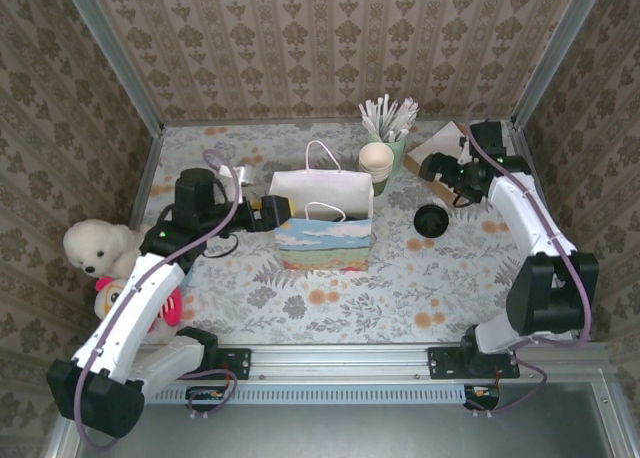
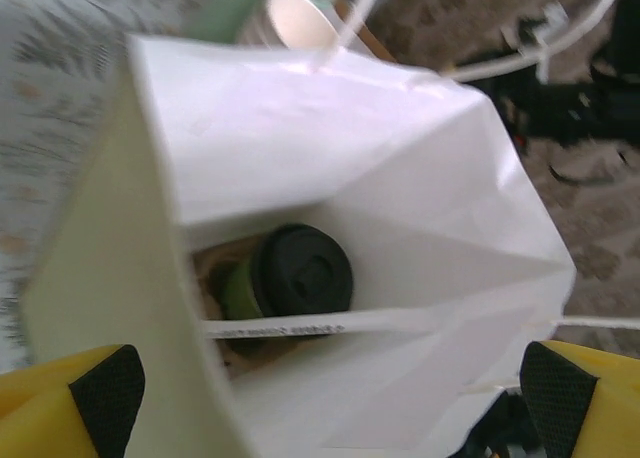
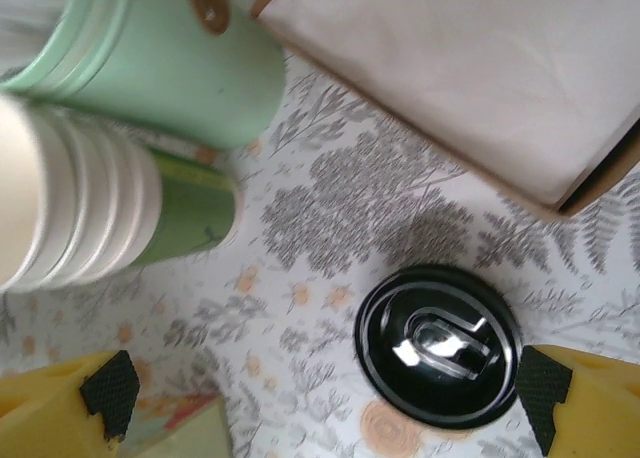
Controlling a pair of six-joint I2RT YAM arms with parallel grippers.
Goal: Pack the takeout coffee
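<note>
I will move my open right gripper outward over the cardboard box and lower it onto the napkin's middle (image 1: 442, 146) (image 3: 480, 68), because the white napkin is lying flat inside the box.
The takeout coffee (image 2: 296, 274), a green cup with a black lid, stands upright at the bottom of the open white paper bag (image 2: 330, 148). In the top view the white bag (image 1: 322, 191) stands mid-table. My left gripper (image 1: 281, 211) is at its left end, open; in its wrist view the left gripper (image 2: 330, 408) has one yellow finger on each side of the bag's mouth and holds nothing. A second round black lid (image 3: 438, 346) rests on the tablecloth (image 1: 432, 220); whether a cup is under it I cannot tell. My right gripper (image 3: 328, 408) hangs open above it, (image 1: 441, 170).
A stack of lidless green cups (image 1: 377, 164) and a mint holder of stirrers (image 1: 392, 128) stand right of the bag. A cardboard box (image 1: 442, 141) sits at the back right. The white bag has a colourful front. Plush toys (image 1: 100, 248) lie at the left.
</note>
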